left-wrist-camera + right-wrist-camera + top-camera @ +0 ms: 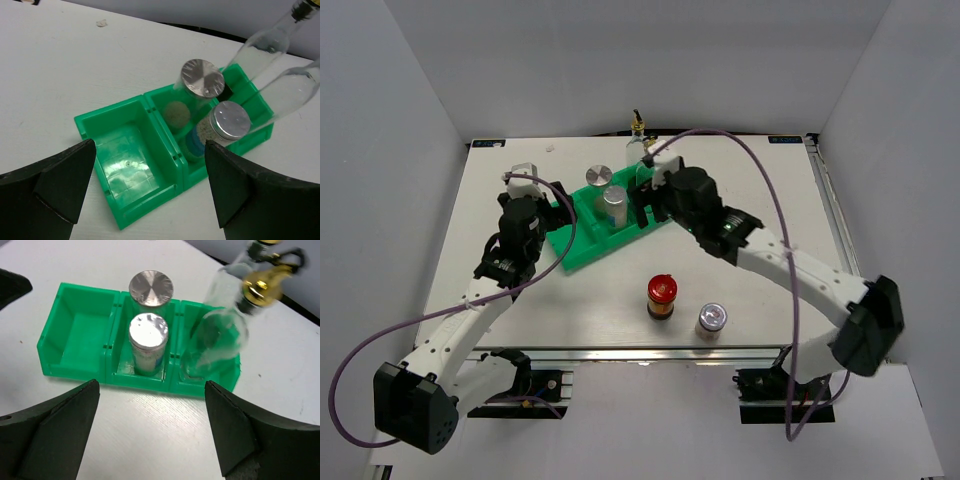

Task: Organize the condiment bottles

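I will swing my left gripper back past the tray [582, 248], then turn it and lower it around the lid of the red-lidded jar.
The green tray [582, 248] lies mid-table. Its middle compartment holds two silver-lidded shaker jars [151, 287] [148, 335]. A clear cruet with a gold top [220, 335] stands in the right end compartment. A second cruet [638, 135] shows just behind it; I cannot tell whether it is in the tray. The left compartment [125, 155] is empty. A red-lidded jar [662, 296] and a third silver-lidded jar [711, 320] stand on the table in front. My left gripper [150, 195] is open and empty at the tray's left end. My right gripper [152, 440] is open and empty at the tray's right end.
White walls enclose the table on the left, the back and the right. A metal rail [830, 210] runs along the right edge. Purple cables [775, 210] loop over both arms. A small scrap [101, 22] lies on the table behind the tray.
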Robot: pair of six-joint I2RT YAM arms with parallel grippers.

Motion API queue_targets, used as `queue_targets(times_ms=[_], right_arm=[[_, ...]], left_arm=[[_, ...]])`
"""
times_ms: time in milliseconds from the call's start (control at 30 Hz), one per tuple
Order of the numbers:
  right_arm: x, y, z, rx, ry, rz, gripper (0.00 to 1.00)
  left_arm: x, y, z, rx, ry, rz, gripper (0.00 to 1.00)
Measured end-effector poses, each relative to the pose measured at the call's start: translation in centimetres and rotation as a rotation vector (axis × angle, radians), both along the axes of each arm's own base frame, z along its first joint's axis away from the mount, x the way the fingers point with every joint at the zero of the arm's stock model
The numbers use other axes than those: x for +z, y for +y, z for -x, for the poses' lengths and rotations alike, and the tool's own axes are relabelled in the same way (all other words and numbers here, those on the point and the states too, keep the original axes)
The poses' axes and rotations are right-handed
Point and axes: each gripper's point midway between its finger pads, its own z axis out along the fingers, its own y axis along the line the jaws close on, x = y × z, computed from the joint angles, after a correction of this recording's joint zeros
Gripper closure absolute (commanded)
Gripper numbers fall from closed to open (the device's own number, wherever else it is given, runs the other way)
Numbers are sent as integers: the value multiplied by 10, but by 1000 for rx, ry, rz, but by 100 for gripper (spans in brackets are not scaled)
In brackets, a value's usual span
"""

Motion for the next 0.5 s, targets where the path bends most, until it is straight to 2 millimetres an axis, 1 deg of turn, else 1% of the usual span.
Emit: queue_targets(times_ms=[67, 133, 167, 233, 300, 400, 433, 500], right_arm=[[9, -21, 11, -37, -9, -35, 11], [9, -41, 17, -86, -7, -60, 11], [4, -60, 21, -126, 2, -68, 11], [-4, -92, 20, -208, 16, -92, 11], [-14, -130, 15, -310, 36, -115, 11], [-27, -183, 10, -459, 62, -163, 10], [-29, -199, 8, -507, 65, -177, 11], [-31, -222, 8, -576, 69, -204, 11]], left_arm=[[-1, -7, 1, -40, 4, 9, 2], [-2, -17, 2, -90, 10, 21, 2], [-2, -23, 2, -114, 14, 27, 2], [-3, -40, 3, -171, 26, 37, 2], [-4, -61, 6, -232, 43, 36, 2], [-5, -111, 20, -364, 65, 20, 2], [-6, -129, 27, -415, 72, 16, 2], [-8, -159, 41, -506, 86, 8, 2]])
